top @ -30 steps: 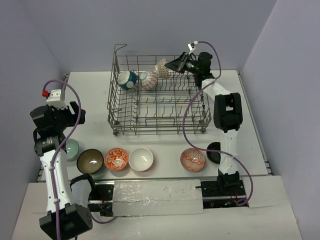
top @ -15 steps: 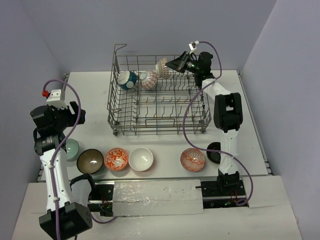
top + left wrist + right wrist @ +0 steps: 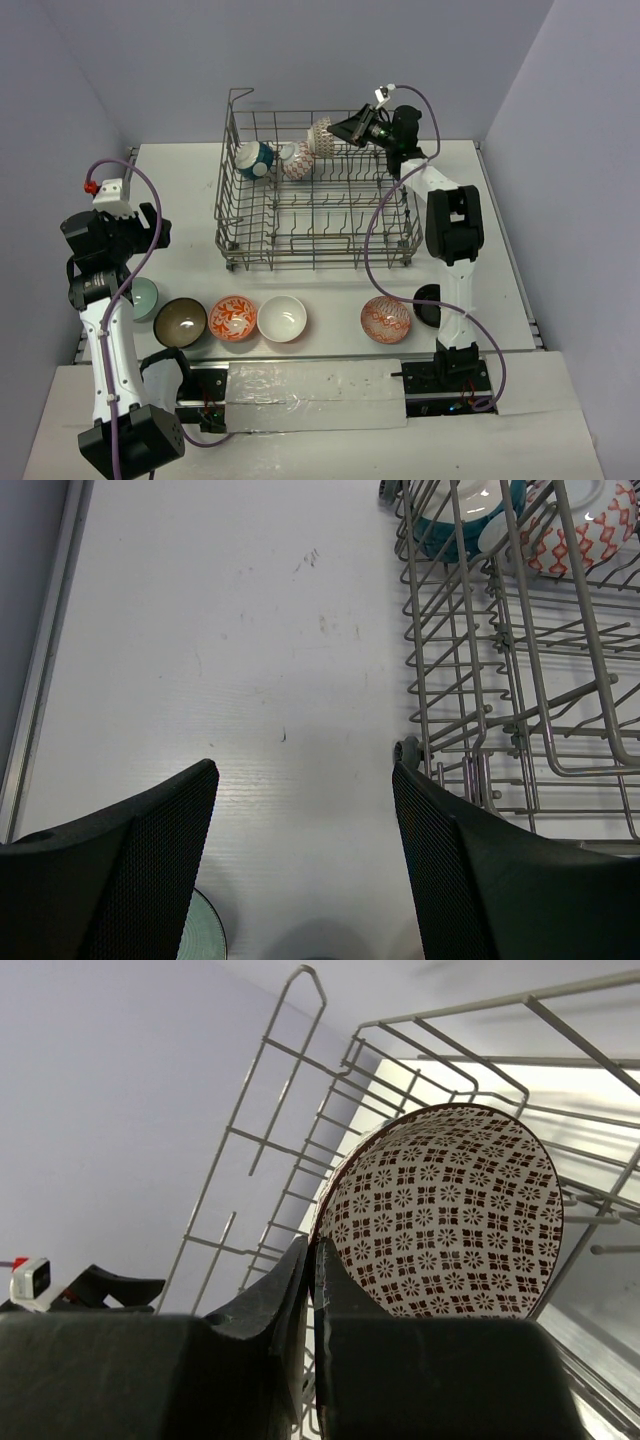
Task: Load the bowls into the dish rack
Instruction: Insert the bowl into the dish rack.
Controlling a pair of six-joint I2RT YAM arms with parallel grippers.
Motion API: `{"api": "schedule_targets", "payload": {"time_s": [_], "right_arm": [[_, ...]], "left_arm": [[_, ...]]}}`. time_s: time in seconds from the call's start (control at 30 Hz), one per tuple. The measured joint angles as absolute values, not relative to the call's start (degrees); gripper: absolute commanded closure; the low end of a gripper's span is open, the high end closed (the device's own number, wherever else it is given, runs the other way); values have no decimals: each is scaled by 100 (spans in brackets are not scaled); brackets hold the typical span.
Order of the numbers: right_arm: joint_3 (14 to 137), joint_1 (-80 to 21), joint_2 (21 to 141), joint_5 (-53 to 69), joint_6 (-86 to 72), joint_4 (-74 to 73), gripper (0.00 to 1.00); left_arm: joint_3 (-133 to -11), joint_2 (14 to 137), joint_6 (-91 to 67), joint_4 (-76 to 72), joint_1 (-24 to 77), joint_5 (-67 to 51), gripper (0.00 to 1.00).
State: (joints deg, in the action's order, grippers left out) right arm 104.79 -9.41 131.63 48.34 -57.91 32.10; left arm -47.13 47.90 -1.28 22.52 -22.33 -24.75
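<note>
My right gripper should next go down, toward the right in the top view, and release the rim of the brown-and-white bowl, because rack wires stand empty [image 3: 335, 163] below it, beside the red-patterned bowl.
The grey wire dish rack [image 3: 315, 215] stands mid-table. A teal bowl [image 3: 254, 160] and a red-patterned bowl [image 3: 296, 160] lean on edge in its back row. My right gripper [image 3: 347, 128] is shut on the rim of a brown-and-white patterned bowl [image 3: 322, 134], held on edge above the rack's back row. In the right wrist view the pinch [image 3: 312, 1250] grips that bowl [image 3: 450, 1220] at its left rim. My left gripper [image 3: 304, 768] hangs open over bare table left of the rack [image 3: 520, 680], holding nothing.
Along the near edge sit a pale green bowl [image 3: 145, 297], brown bowl [image 3: 181, 320], orange-patterned bowl [image 3: 233, 317], white bowl [image 3: 282, 318], red-patterned bowl [image 3: 386, 319] and black bowl [image 3: 428, 305]. The pale green bowl [image 3: 205, 935] lies just below my left finger.
The right gripper has shifted slightly left with the patterned bowl. The left arm has not moved.
</note>
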Motion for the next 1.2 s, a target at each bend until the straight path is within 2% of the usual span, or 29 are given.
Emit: {"api": "schedule_targets", "payload": {"time_s": [0.53, 0.77, 1.2], "right_arm": [[10250, -947, 13063, 4604, -5492, 3135, 100], [10020, -884, 12984, 4628, -5443, 3286, 93], [9531, -585, 12742, 4799, -5266, 3151, 91]], "left_arm": [[-4713, 4790, -128, 2252, -2233, -2480, 23], [-4713, 4799, -126, 2252, -2233, -2484, 24], [-4713, 4851, -130, 2255, -2233, -2567, 24]]}}
